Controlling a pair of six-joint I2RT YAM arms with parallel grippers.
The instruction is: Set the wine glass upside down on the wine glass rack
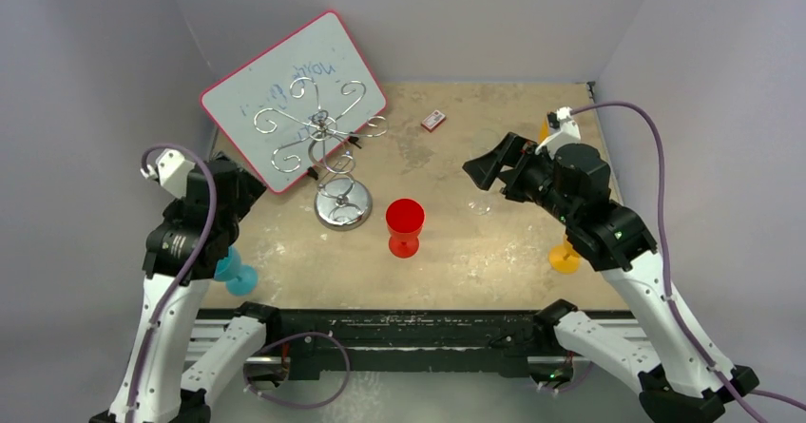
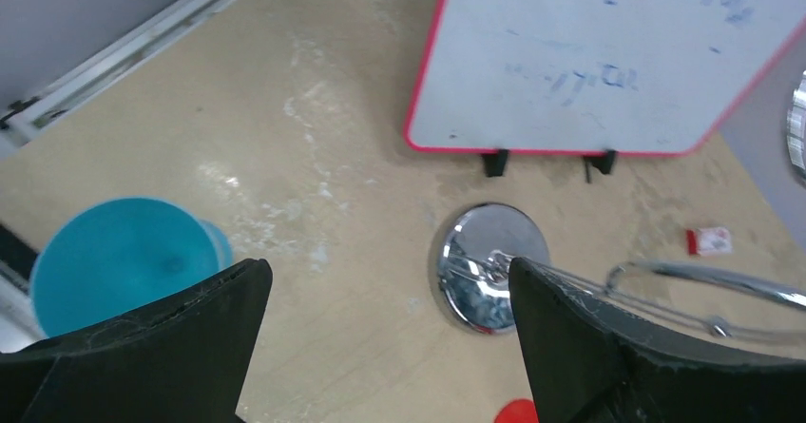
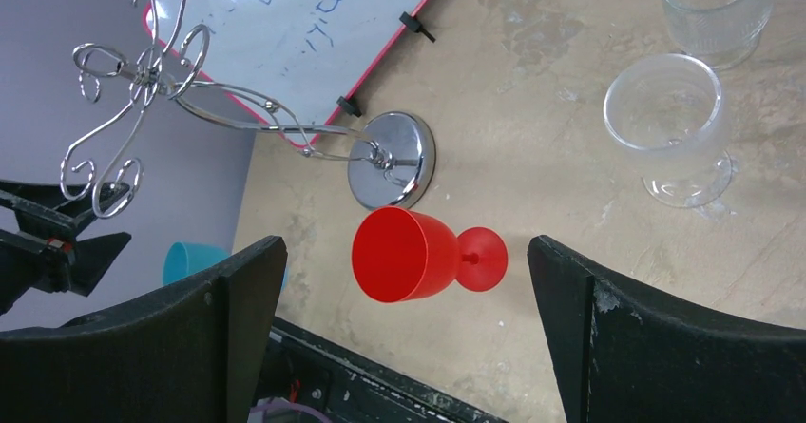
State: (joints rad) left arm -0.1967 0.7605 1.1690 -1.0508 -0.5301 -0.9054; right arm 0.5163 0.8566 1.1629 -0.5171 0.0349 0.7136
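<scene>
The robot's left gripper will next go down and back to the blue glass (image 2: 114,252), onto the edge of the glass's rim by the rack, because the glass's opening faces up.
The wine glass rack (image 1: 321,133) is a silver wire stand with scroll arms on a shiny round base (image 1: 343,204). It stands in front of the whiteboard. A red wine glass (image 1: 405,225) stands upright just right of the base and shows in the right wrist view (image 3: 409,252). A clear wine glass (image 3: 675,128) stands further right, with another clear glass (image 3: 718,5) behind it. My left gripper (image 2: 390,290) hangs open above the table, between a blue wine glass (image 2: 114,252) and the rack base (image 2: 489,266). My right gripper (image 3: 404,247) is open and high above the table, holding nothing.
A pink-framed whiteboard (image 1: 285,90) leans at the back left. A small red and white box (image 1: 433,120) lies at the back. An orange glass (image 1: 565,257) stands under the right arm. The blue glass (image 1: 233,273) sits by the left arm near the table's front edge.
</scene>
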